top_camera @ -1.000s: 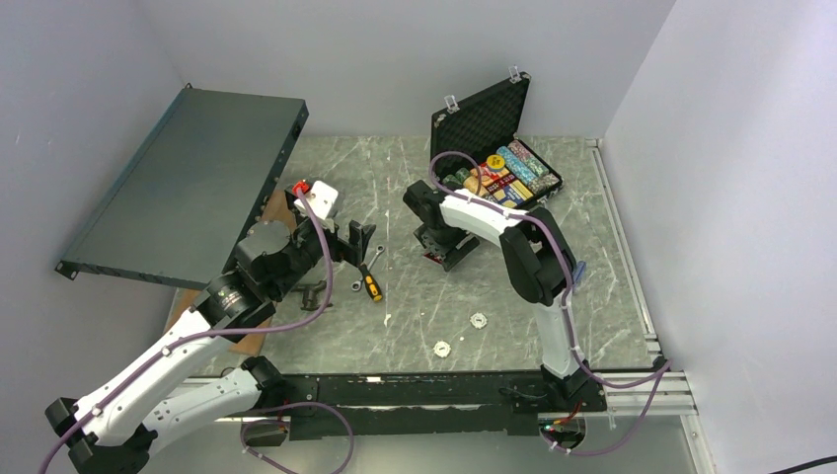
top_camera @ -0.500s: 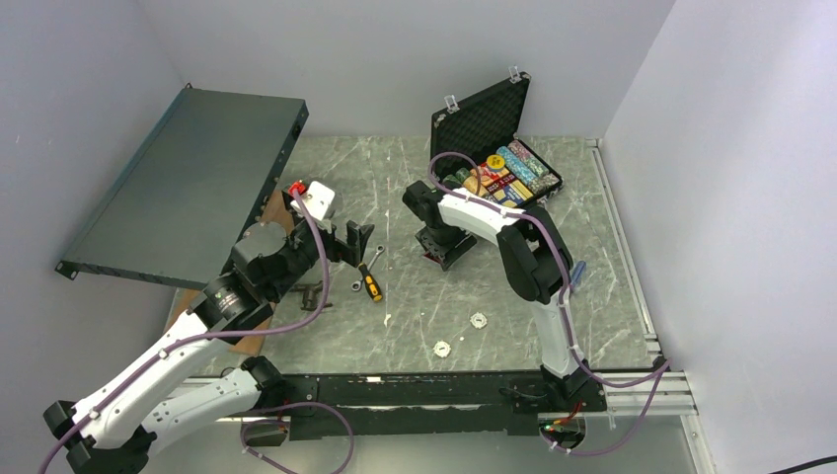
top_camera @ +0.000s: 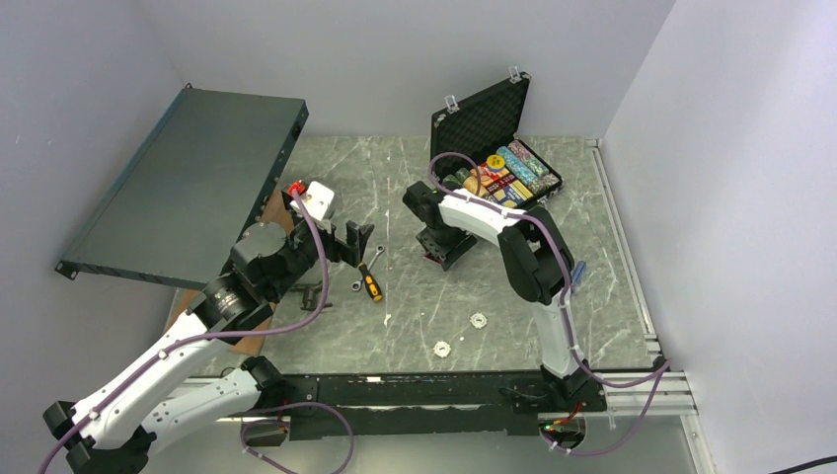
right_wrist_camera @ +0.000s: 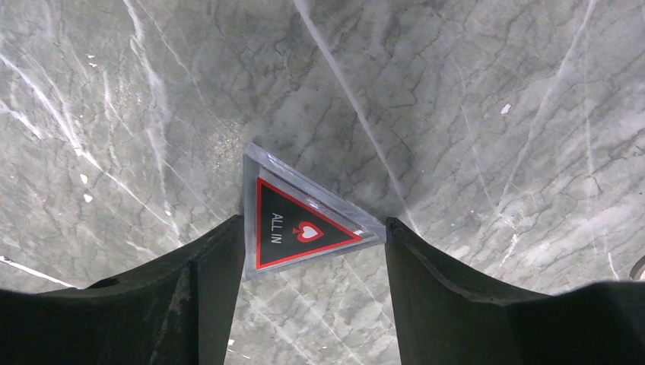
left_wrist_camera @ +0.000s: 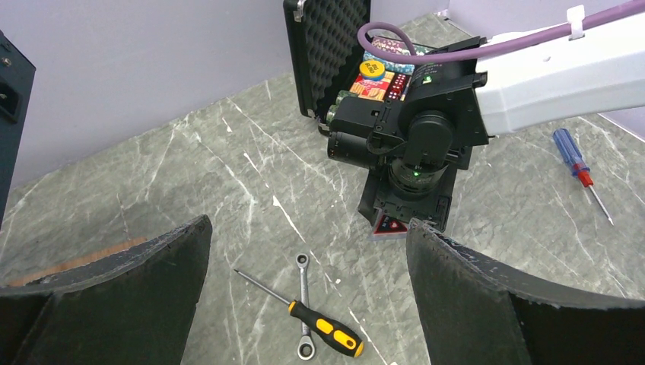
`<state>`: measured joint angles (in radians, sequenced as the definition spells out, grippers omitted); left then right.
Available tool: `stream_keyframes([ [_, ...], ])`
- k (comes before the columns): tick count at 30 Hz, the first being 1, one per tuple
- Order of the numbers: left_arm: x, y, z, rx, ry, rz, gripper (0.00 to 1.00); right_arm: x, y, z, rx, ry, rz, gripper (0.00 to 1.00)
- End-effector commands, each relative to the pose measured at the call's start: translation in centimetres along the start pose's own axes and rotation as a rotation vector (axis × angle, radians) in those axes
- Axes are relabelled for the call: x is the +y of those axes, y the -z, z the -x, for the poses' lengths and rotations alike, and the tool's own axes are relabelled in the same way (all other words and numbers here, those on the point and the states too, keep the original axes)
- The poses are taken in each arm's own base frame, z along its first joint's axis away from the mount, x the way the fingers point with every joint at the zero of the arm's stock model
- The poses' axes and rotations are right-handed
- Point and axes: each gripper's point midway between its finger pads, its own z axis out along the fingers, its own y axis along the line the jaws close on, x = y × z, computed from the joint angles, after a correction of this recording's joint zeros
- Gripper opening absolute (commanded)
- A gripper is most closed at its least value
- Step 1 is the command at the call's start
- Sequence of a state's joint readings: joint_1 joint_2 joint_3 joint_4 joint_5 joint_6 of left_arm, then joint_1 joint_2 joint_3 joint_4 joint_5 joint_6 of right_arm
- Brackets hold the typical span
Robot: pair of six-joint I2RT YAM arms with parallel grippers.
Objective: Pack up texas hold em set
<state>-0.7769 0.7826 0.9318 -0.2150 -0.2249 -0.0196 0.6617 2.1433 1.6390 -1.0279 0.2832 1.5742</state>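
I will lift my right gripper outward over the briefcase's blue card box (top_camera: 510, 194) next and release the token, because that box is to the gripper's right in the top view.
The black briefcase (top_camera: 484, 111) stands open at the back, with rows of coloured chips (top_camera: 515, 168) and a yellow button (top_camera: 495, 161) inside; it also shows in the left wrist view (left_wrist_camera: 327, 46). My right gripper (right_wrist_camera: 312, 251) points down at the table in front of the case. Its fingers touch both sides of a clear triangular "ALL IN" token (right_wrist_camera: 304, 224), which also shows in the left wrist view (left_wrist_camera: 388, 226). Two white round buttons (top_camera: 479, 320) (top_camera: 441, 348) lie on the near table. My left gripper (left_wrist_camera: 308, 228) is open and empty above the tools.
A yellow-handled screwdriver (left_wrist_camera: 327, 334) lies across a wrench (left_wrist_camera: 303, 304) left of centre. A blue-handled screwdriver (left_wrist_camera: 578, 163) lies right of the right arm. The large dark-grey panel (top_camera: 188, 183) leans at the far left.
My left arm has stayed still. The right gripper has stayed over the triangular token.
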Motion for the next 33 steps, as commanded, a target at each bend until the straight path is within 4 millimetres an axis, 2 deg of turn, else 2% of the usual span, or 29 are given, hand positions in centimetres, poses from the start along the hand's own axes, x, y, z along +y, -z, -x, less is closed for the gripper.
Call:
stream_keyframes([
  [1, -0.2, 0.2, 2.1, -0.048, 0.024, -0.009, 0.99, 0.3, 3.5, 2.3, -0.065, -0.006, 0.077, 0.35],
  [7, -0.2, 0.0, 1.9, -0.04, 0.021, -0.007, 0.99, 1.0, 7.3, 6.9, -0.188, -0.014, 0.194, 0.19],
  [10, -0.2, -0.1, 1.7, -0.035, 0.019, -0.005, 0.99, 0.9, 8.6, 10.8, -0.256, -0.045, 0.226, 0.19],
  [13, -0.2, -0.1, 1.7, -0.035, 0.017, -0.002, 0.99, 0.6, 8.6, 16.1, -0.298, -0.097, 0.243, 0.17],
  [17, -0.1, -0.1, 1.7, -0.035, 0.015, 0.0, 0.99, 0.8, 7.2, 21.6, -0.346, -0.116, 0.23, 0.15],
  [23, -0.1, -0.3, 1.4, -0.025, 0.012, 0.001, 0.99, 1.9, 3.9, 26.3, -0.331, -0.095, 0.191, 0.16],
  [27, -0.3, -0.5, 1.2, -0.018, 0.011, -0.005, 0.99, 2.5, 1.5, 28.0, -0.308, -0.073, 0.168, 0.17],
  [33, -0.3, -0.6, 1.2, -0.016, 0.01, -0.005, 0.99, 3.4, -0.3, 28.7, -0.297, -0.066, 0.18, 0.23],
])
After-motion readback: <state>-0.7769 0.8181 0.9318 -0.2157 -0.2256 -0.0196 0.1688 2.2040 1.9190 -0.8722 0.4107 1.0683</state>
